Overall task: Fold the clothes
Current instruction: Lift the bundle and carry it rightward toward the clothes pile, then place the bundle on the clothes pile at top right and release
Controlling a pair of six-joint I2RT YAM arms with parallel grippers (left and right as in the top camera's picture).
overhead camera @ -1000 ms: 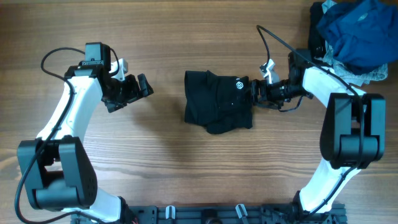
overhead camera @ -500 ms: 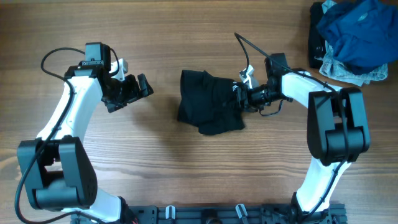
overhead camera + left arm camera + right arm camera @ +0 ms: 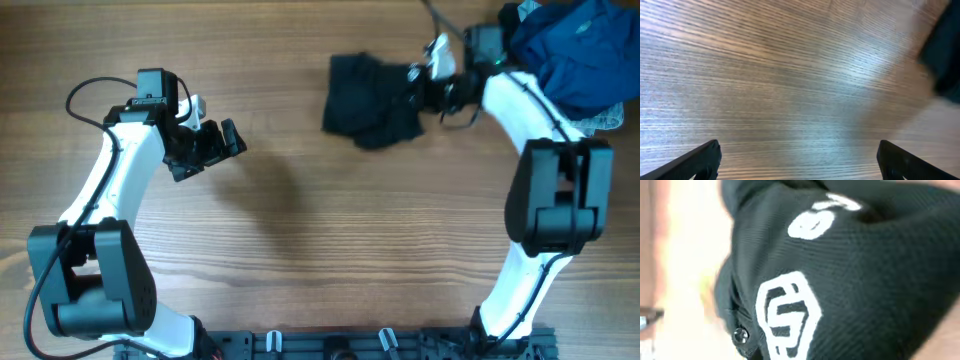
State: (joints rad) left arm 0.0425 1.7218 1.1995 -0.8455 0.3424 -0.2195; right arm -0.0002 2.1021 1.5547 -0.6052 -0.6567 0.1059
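Observation:
The blue garment heaped on pale cloth lies to my right gripper's right in the overhead view, so next I should carry the fabric over that pile and release.
The clothes (image 3: 365, 95), a bunched black garment, lie at the back of the table, right of centre. My right gripper (image 3: 418, 88) is at their right edge and shut on the fabric. The black cloth (image 3: 865, 270) with its white logo (image 3: 787, 312) fills the right wrist view and hides the fingers. Far to the left of the garment, my left gripper (image 3: 235, 138) hovers open with nothing in it. In the left wrist view its fingertips (image 3: 700, 160) stand wide apart over bare wood, and a blurred dark corner of the garment (image 3: 945, 60) shows at the right edge.
A bright blue garment (image 3: 575, 45) is heaped at the back right corner, with a pale patterned cloth (image 3: 605, 120) under its left and front sides. The right arm reaches past this heap. Wooden tabletop (image 3: 330, 230) spreads between the arms.
The right gripper closed on the black garment's right edge, first pushing it slightly left, then carried it toward the back right. The left arm stayed still.

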